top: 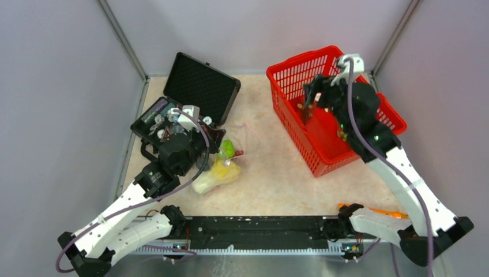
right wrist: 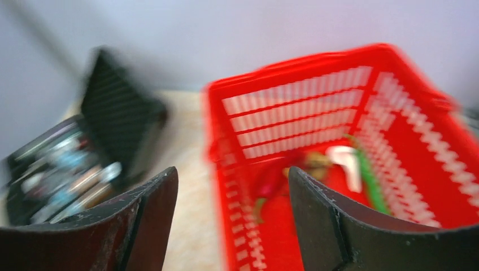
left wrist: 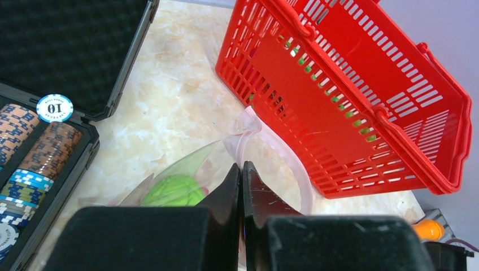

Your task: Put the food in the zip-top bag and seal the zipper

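My right gripper is to tilt down next and lower inside the red basket onto the cluster of brown round fruits, since they lie below the red basket's rim.
The zip-top bag lies crumpled left of centre, with a green fruit and a yellow leafy bunch inside. My left gripper is at its left edge. In the left wrist view this gripper is shut on the bag's pink zipper, which loops out to the right; the green fruit shows through the film. My right gripper hangs open over the red basket. The blurred right wrist view shows that gripper empty above red-purple food and other pieces on the basket floor.
An open black case stands at the back left, with stacks of chips in its tray. The red basket sits just right of the bag. An orange object lies by the right arm's base. Grey walls enclose the table.
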